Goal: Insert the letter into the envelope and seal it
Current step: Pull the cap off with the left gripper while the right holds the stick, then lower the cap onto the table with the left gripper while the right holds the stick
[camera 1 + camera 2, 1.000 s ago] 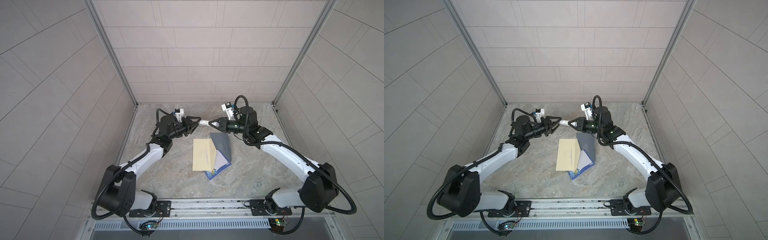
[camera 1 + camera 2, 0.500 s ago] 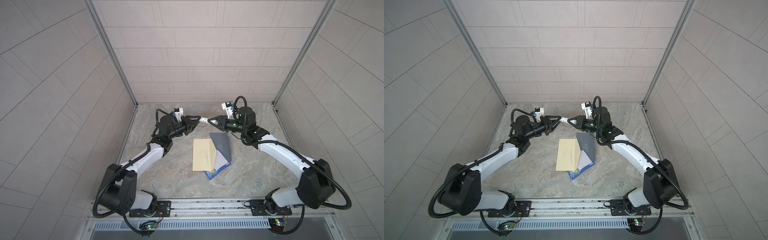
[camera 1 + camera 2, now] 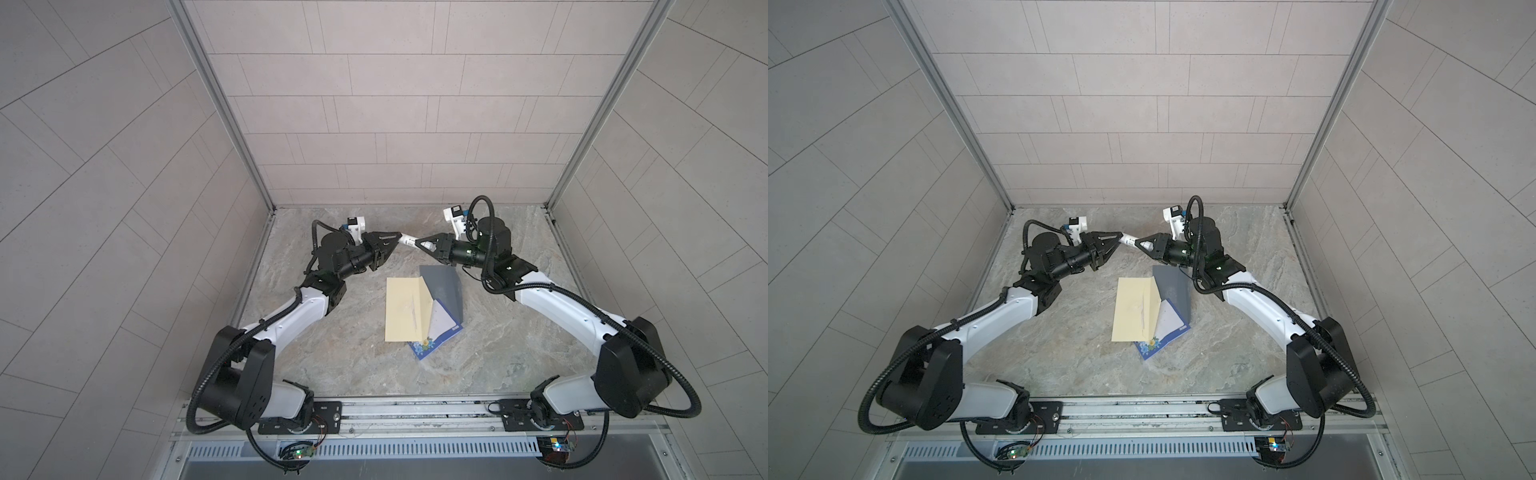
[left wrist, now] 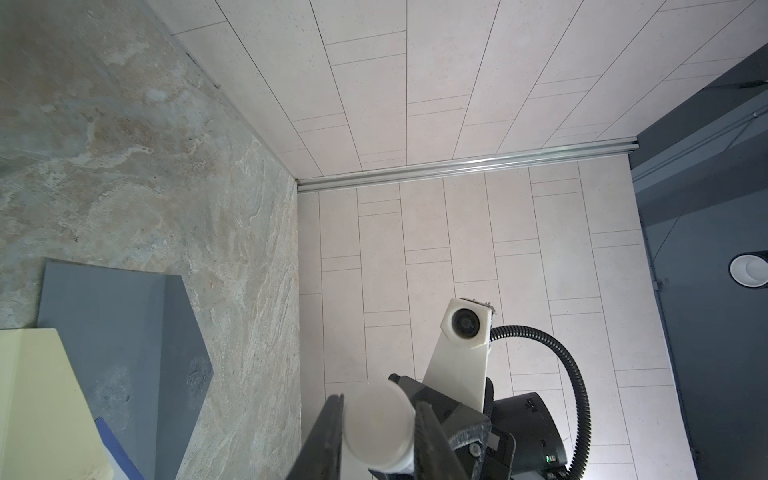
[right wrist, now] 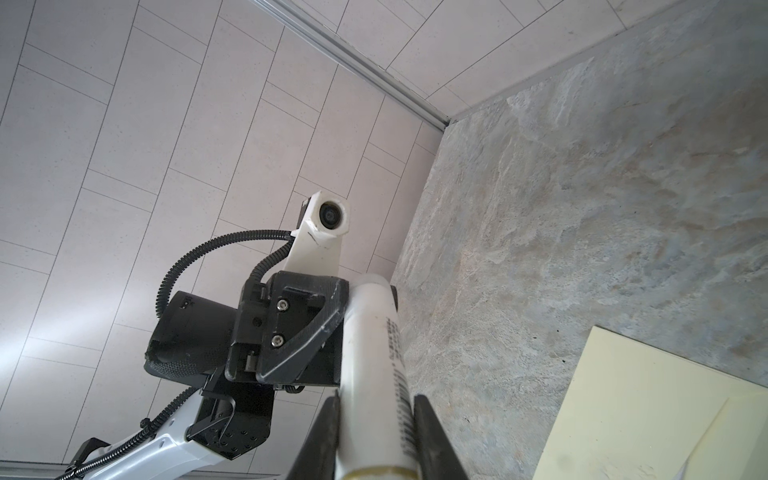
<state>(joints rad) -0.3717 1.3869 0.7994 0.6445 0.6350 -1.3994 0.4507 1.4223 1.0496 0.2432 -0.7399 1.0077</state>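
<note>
The cap comes off the tube next. My left gripper then moves it back and down for release, since bare marble lies free to the left of the envelope.
A white glue stick (image 3: pixel 408 240) (image 3: pixel 1128 240) hangs in the air above the back of the table, held at both ends. My left gripper (image 3: pixel 398 240) (image 4: pixel 379 422) is shut on its capped end (image 4: pixel 379 424). The right gripper (image 3: pixel 419 243) (image 5: pixel 376 419) is shut on the tube's body (image 5: pixel 374 365). Below them lies the cream envelope (image 3: pixel 405 309) (image 3: pixel 1136 307) with a separate grey envelope partly under it. The blue and white letter (image 3: pixel 438 332) (image 3: pixel 1167 328) sticks out of the envelope's right side at an angle.
Tiled walls close in the marble table (image 3: pixel 498 357) at the back and both sides. A metal rail (image 3: pixel 415 405) runs along the front edge, where both arm bases stand.
My left gripper's jaws have closed onto the end of the glue stick. The right gripper has kept its hold, and both arms have shifted slightly.
</note>
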